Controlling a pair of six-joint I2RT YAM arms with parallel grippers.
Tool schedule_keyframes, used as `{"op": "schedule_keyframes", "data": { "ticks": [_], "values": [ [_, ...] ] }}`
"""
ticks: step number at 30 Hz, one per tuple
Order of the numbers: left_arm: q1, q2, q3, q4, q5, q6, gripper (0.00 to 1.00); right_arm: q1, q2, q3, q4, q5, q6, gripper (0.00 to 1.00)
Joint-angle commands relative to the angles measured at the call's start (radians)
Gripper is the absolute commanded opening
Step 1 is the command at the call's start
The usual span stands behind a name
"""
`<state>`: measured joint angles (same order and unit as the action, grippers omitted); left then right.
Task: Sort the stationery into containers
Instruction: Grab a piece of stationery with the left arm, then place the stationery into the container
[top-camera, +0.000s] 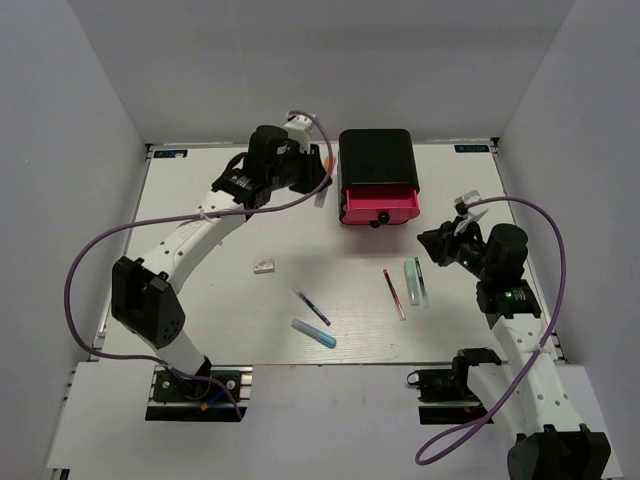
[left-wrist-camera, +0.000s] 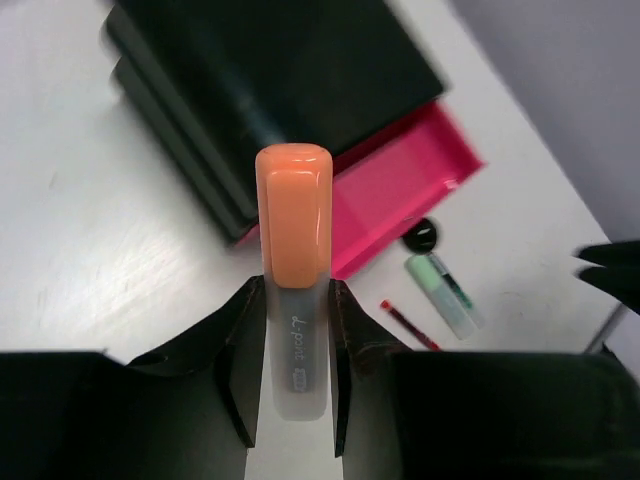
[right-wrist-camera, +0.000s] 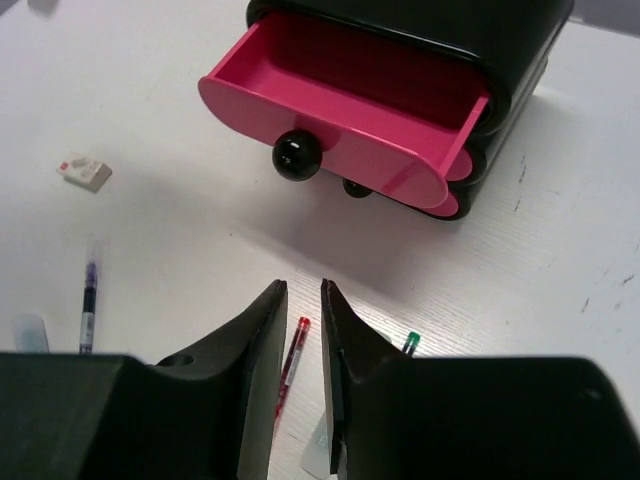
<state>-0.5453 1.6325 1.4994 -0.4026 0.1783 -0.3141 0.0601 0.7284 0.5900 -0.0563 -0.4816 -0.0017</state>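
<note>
My left gripper moves to the right in the top view next and turns over the open pink drawer (top-camera: 380, 205), because the empty drawer has space for the marker.
My left gripper (top-camera: 322, 180) is shut on the orange-capped white marker (left-wrist-camera: 293, 300) and holds it above the table just left of the black cabinet (top-camera: 375, 155). The cabinet's top pink drawer (top-camera: 380, 205) stands pulled open and looks empty (right-wrist-camera: 340, 100). My right gripper (top-camera: 437, 240) hovers right of the drawer, jaws a narrow gap apart and empty (right-wrist-camera: 302, 290), above the red pen (right-wrist-camera: 297, 345). The pale green marker (top-camera: 410, 280), dark blue pen (top-camera: 311, 305), light blue marker (top-camera: 314, 333) and whitish block (top-camera: 264, 265) lie on the table.
A thin green-tipped pen (top-camera: 420, 282) lies beside the pale green marker. The drawer's black knob (right-wrist-camera: 296, 155) faces the arms, with a lower knob (right-wrist-camera: 352, 187) under it. Grey walls enclose the table on three sides. Purple cables loop off both arms.
</note>
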Motion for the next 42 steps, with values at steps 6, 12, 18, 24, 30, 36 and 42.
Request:
{"op": "schedule_keyframes", "data": {
  "ticks": [6, 12, 18, 24, 30, 36, 42],
  "values": [
    [-0.033, 0.082, 0.122, 0.226, 0.441, 0.375, 0.0, -0.006, -0.007, -0.012, 0.042, -0.045, -0.057, 0.25],
    [-0.077, 0.167, 0.191, 0.284, 0.425, 0.443, 0.0, -0.01, -0.014, -0.013, 0.046, -0.025, -0.052, 0.3],
    [-0.136, 0.24, 0.199, 0.343, 0.392, 0.455, 0.02, -0.014, -0.018, -0.015, 0.044, -0.011, -0.054, 0.41],
    [-0.168, 0.299, 0.255, 0.269, 0.284, 0.521, 0.1, -0.016, -0.021, -0.013, 0.044, -0.018, -0.055, 0.53],
    [-0.188, 0.299, 0.255, 0.281, 0.205, 0.521, 0.44, -0.016, -0.027, -0.018, 0.044, -0.069, -0.066, 0.74],
    [-0.188, 0.257, 0.275, 0.318, 0.185, 0.521, 0.63, -0.017, -0.027, -0.024, 0.045, -0.103, -0.081, 0.78],
    [-0.188, 0.213, 0.285, 0.327, 0.167, 0.492, 0.66, -0.017, -0.02, -0.032, 0.046, -0.143, -0.095, 0.78]
  ]
}}
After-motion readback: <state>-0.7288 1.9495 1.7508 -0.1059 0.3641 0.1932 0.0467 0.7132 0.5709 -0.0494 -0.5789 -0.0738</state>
